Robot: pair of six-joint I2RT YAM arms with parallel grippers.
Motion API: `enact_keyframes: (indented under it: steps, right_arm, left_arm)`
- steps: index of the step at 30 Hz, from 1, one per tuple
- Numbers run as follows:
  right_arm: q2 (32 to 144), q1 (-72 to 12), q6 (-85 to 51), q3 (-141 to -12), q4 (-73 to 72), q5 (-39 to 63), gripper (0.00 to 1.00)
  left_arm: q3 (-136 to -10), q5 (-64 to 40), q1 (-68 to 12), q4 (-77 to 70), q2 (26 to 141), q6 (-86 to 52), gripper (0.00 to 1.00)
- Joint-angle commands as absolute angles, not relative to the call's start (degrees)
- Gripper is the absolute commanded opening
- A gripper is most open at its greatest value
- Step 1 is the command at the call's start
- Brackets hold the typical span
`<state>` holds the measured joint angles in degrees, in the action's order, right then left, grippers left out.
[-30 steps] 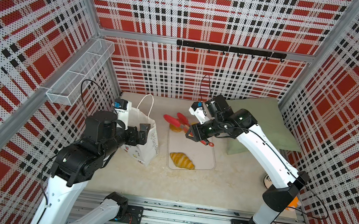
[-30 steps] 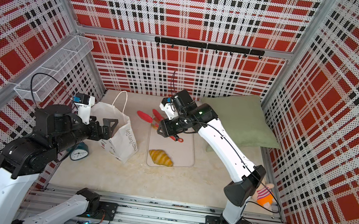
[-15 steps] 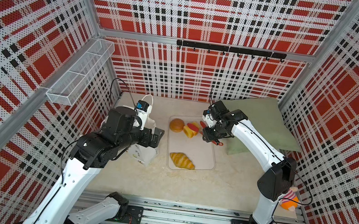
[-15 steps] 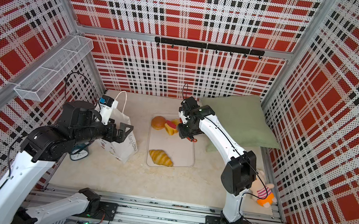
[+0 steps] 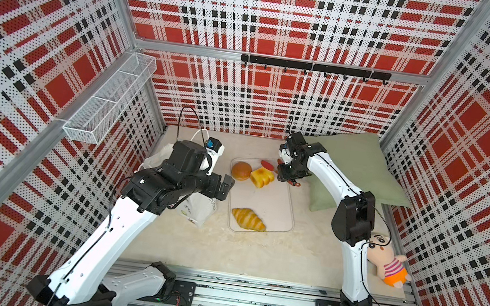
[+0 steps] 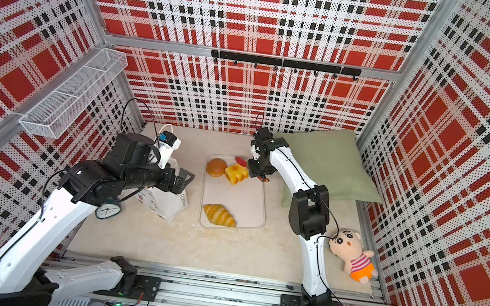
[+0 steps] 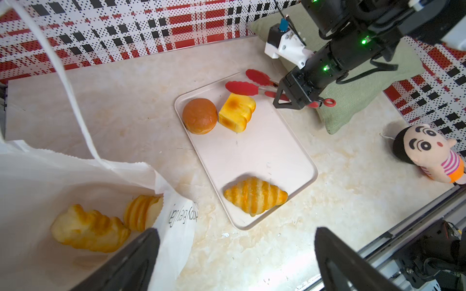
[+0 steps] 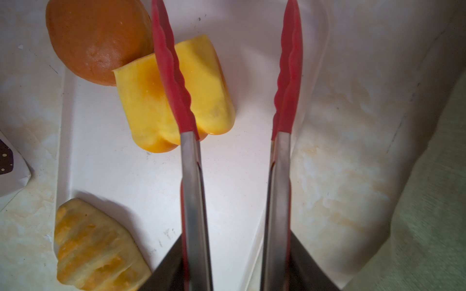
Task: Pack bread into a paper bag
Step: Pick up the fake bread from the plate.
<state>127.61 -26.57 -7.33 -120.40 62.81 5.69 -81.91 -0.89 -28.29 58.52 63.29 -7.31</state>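
Note:
The toast is below, partly outside the gap of the tongs. The robot's right gripper should next pull back, turn, lower the ends of the tongs on both sides of the toast, and then squeeze the tongs' handles.
The white paper bag (image 5: 199,211) stands left of the tray (image 5: 266,202), and two ridged pastries (image 7: 88,228) lie inside it. A round bun (image 5: 241,170), a yellow toast (image 5: 261,177) and a croissant (image 5: 248,219) are on the tray. My left gripper (image 5: 226,187) hangs open over the bag's rim nearest the tray, nothing between its fingers (image 7: 136,259). My right gripper (image 5: 287,177) is shut on the handles of red-tipped tongs (image 8: 171,75). The tong arms stand apart, one red tip over the toast (image 8: 151,105).
A green cushion (image 5: 355,166) lies behind the right arm at the back right. A plush doll (image 5: 389,262) is by the right wall, a small clock (image 6: 106,210) under the left arm, and a wire basket (image 5: 108,98) on the left wall.
My left gripper has moved right, from over the bag toward the tray. The right arm has folded back and drawn the tongs right, uncovering the bun and toast.

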Motion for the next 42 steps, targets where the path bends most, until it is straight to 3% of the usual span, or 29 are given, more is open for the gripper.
enact_keyframes:
  steps: [1,21,33,37,40,42]
  right_arm:
    - [128.6,-26.3,-6.8,-122.1,62.6,8.6,0.52]
    - [120.0,-25.8,-5.5,-110.8,64.1,14.5,0.52]
    - [126.6,-25.8,-4.8,-112.4,67.7,19.9,0.42]
    - [129.5,-25.7,-3.8,-113.6,69.5,22.1,0.25]
    - [129.9,-25.6,-4.0,-113.7,70.0,23.2,0.00]
    - [128.6,-25.6,-4.2,-112.7,69.5,22.7,0.00]
  left_arm:
    - [-83.8,-0.4,-28.7,56.9,63.8,-6.4,0.99]
    - [-82.5,0.6,-28.9,56.0,63.4,-6.6,0.99]
    - [-83.0,0.7,-28.9,56.0,62.7,-7.0,0.99]
    - [-83.1,1.1,-28.9,56.0,62.4,-7.2,0.99]
    - [-83.1,1.4,-28.9,56.2,61.9,-7.4,0.99]
    - [-83.1,1.6,-28.9,56.1,61.6,-7.6,0.99]
